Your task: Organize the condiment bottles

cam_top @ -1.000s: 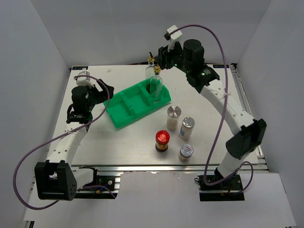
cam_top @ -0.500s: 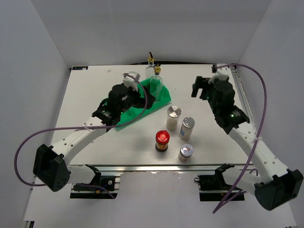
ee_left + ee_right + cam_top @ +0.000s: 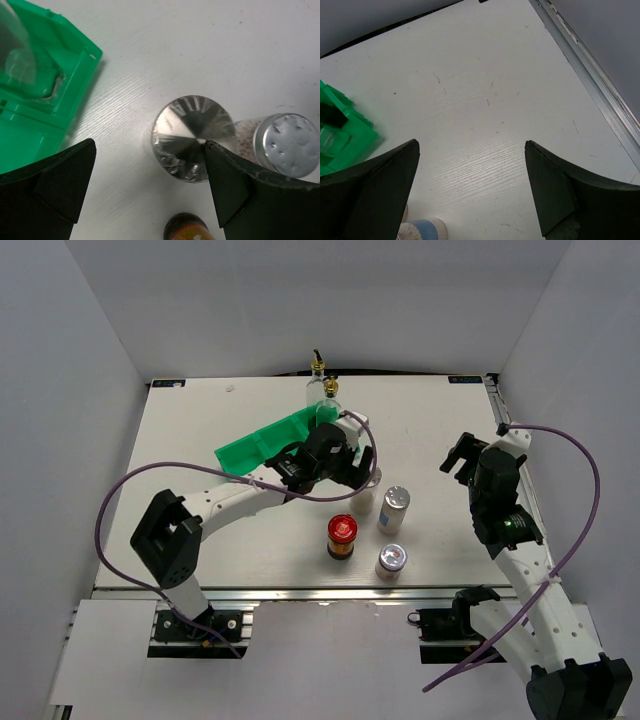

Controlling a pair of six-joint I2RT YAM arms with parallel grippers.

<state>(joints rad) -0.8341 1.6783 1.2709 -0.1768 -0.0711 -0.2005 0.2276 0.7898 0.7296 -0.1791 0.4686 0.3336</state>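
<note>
I need to move my left gripper away from the green tray toward the silver-lidded bottle nearest the tray next, then lower it around the silver lid.
My left gripper is open, low over a silver-lidded shaker jar. The jar sits between the fingers, and its lid reaches the right finger. Beside it stand a perforated-lid shaker and the red-lidded jar. A third shaker stands nearer the front. One glass cruet stands in the green tray, and another cruet is behind it. My right gripper hangs open and empty over bare table at the right.
The left arm lies across the tray's near side and hides part of it. A metal rail runs along the table's right edge. Grey walls close in the back and sides.
My left arm has swung right from the table's left side, across the tray, to the silver-lidded jar. My right arm has left the cruets and drawn back to the right.
</note>
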